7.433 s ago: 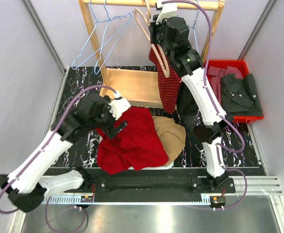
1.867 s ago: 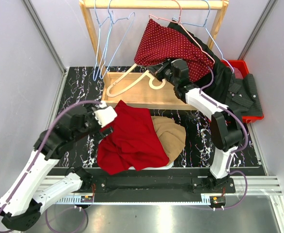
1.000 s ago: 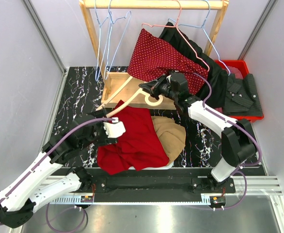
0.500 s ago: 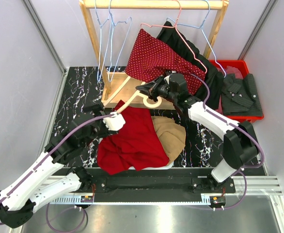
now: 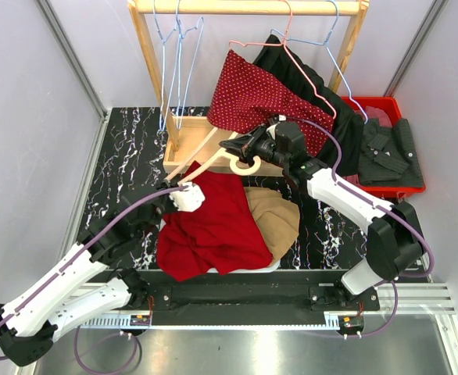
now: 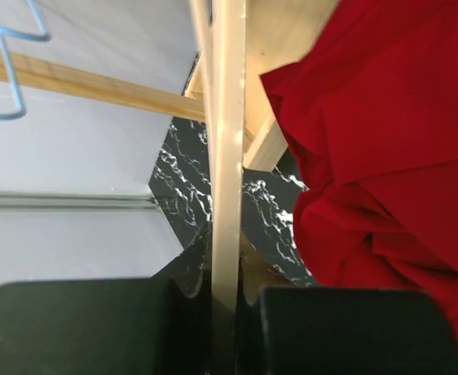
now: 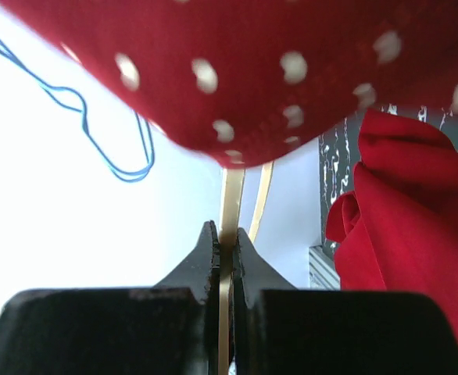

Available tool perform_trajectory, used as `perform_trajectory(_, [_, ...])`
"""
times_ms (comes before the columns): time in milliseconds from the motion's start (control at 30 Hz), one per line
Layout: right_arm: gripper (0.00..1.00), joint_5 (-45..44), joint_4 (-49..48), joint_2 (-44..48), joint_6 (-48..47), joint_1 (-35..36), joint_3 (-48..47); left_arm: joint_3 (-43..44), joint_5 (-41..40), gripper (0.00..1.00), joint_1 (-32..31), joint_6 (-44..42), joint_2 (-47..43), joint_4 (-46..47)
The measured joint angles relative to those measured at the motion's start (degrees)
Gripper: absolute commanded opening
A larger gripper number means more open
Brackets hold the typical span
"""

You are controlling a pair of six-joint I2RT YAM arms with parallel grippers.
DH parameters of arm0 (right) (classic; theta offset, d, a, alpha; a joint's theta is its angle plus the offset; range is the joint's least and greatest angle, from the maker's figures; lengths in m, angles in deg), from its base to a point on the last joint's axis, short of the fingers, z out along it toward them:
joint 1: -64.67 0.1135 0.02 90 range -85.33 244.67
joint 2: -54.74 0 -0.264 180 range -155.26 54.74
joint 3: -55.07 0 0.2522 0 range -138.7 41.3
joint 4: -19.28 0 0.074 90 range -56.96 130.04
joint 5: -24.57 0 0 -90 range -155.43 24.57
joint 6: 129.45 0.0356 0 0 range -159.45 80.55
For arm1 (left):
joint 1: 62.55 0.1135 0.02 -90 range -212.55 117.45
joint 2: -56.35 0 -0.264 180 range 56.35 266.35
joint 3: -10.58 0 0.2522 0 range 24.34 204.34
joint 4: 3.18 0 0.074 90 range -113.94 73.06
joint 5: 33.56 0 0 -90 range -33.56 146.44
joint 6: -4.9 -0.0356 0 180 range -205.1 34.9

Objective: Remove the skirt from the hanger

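I will next raise the hanger outward with my left gripper, hook it on the rack bar (image 5: 209, 7), which is bare beside the blue wire hangers above and outward of it, and let go.
The red white-dotted skirt (image 5: 260, 90) hangs bunched below the rack, and its lower edge fills the top of the right wrist view (image 7: 276, 70). The pale wooden hanger (image 5: 213, 166) slants out from under it, down to the left. My right gripper (image 5: 238, 148) is shut on the hanger near its hook, the bar (image 7: 230, 203) pinched between the jaws. My left gripper (image 5: 180, 187) is shut on the hanger's low free end (image 6: 227, 156). How much of the hanger is still inside the skirt is hidden.
A plain red garment (image 5: 213, 226) and a tan one (image 5: 280, 215) lie piled on the marble table. The wooden rack (image 5: 248, 6) carries blue wire hangers (image 5: 174, 62), a pink hanger (image 5: 291, 55) and a black garment (image 5: 346, 125). A red bin (image 5: 370, 102) of dark clothes stands right.
My left gripper has come up to the hanger's free end and closed on it; a second ago it was open. The right gripper has kept its hold and moved the hanger well down and across.
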Motion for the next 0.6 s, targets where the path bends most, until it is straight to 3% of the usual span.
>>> perform_trajectory(100, [0.06,0.0,0.0,0.0,0.6,0.2,0.5,0.7,0.8,0.00,0.1,0.3,0.3,-2.1])
perform_trajectory(133, [0.22,0.0,0.0,-0.1,0.7,0.2,0.5,0.9,1.0,0.00,0.3,0.4,0.3,-2.5])
perform_trajectory(233, [0.45,0.9,0.2,-0.5,-0.3,0.4,0.3,2.2,1.6,0.00,1.4,0.8,0.3,-4.4])
perform_trajectory(367, [0.84,3.0,4.7,-2.5,-6.4,0.5,-3.1,6.6,3.1,0.00,4.3,2.9,0.3,-10.7])
perform_trajectory(500, [1.00,1.3,12.0,-3.1,-16.0,0.5,-8.6,14.4,5.2,0.00,8.1,8.6,0.0,-20.7])
perform_trajectory(600, [1.00,-3.4,15.8,-1.4,-23.6,0.5,-10.1,20.5,8.2,0.00,10.5,15.3,-1.0,-27.4])
